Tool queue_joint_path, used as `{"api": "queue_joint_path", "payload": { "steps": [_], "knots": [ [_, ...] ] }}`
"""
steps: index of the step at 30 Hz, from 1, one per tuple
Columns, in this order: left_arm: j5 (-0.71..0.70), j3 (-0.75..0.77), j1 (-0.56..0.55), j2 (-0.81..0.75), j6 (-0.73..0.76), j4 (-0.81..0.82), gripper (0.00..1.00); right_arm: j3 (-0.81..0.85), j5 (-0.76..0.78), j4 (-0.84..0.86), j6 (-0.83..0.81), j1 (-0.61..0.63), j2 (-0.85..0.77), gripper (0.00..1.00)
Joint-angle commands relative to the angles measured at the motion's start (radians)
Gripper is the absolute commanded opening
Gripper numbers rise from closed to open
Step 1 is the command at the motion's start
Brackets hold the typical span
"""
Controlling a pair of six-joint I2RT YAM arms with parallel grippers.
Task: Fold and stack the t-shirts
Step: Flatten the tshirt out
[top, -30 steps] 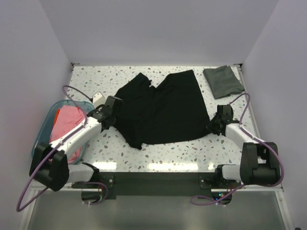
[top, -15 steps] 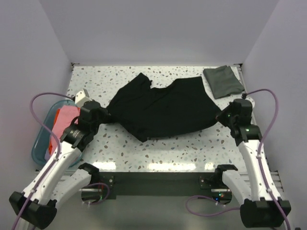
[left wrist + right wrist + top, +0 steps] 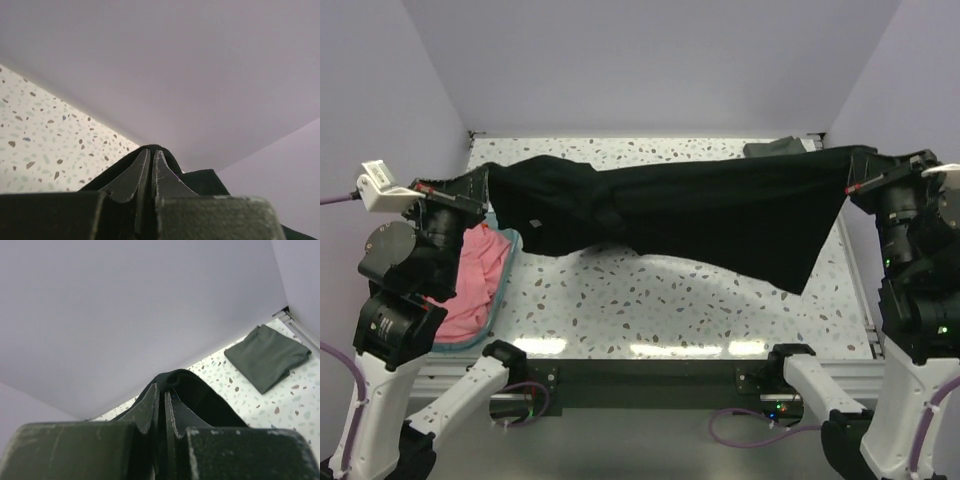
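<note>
My right gripper lowers its cloth end onto the speckled tabletop by the folded shirt next and lets go, since that spot lies well below it.
The large black t-shirt (image 3: pixel 680 215) hangs stretched in the air across the table between both arms. My left gripper (image 3: pixel 488 182) is shut on its left end; in the left wrist view black cloth (image 3: pixel 165 157) folds over the closed fingertips (image 3: pixel 151 152). My right gripper (image 3: pixel 850 172) is shut on its right end; in the right wrist view cloth (image 3: pixel 200 390) wraps over the tips (image 3: pixel 162 387). The folded dark grey-green shirt (image 3: pixel 267 356) lies at the far right corner, mostly hidden in the top view (image 3: pixel 775 147). Pink and orange-red shirts (image 3: pixel 475 280) lie in the tub.
The teal plastic tub (image 3: pixel 500 290) stands at the left edge below my left arm. The speckled table (image 3: pixel 660 300) lies under the hanging shirt. Lilac walls close in the back and both sides.
Both arms have risen high and spread apart, lifting the black shirt off the table and stretching it out in the air. It now hides most of the grey-green shirt.
</note>
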Motion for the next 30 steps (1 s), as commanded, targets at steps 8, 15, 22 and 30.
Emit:
{"api": "queue_joint_path", "payload": {
  "steps": [8, 15, 22, 30],
  "knots": [
    [0.054, 0.168, 0.016, 0.458, 0.143, 0.39, 0.0, 0.027, -0.218, 0.313, -0.082, -0.004, 0.415, 0.0],
    [0.376, 0.656, 0.194, 1.005, 0.103, 0.593, 0.0, 0.28, -0.33, 0.533, -0.015, -0.002, 0.748, 0.0],
    [0.588, 1.182, 0.317, 1.273, 0.068, 0.603, 0.0, 0.606, -0.309, 0.51, 0.007, -0.004, 0.942, 0.0],
    [0.607, 0.377, 0.38, 0.918, 0.051, 0.743, 0.0, 0.121, -0.29, 0.574, 0.042, -0.002, 0.784, 0.0]
  ]
}}
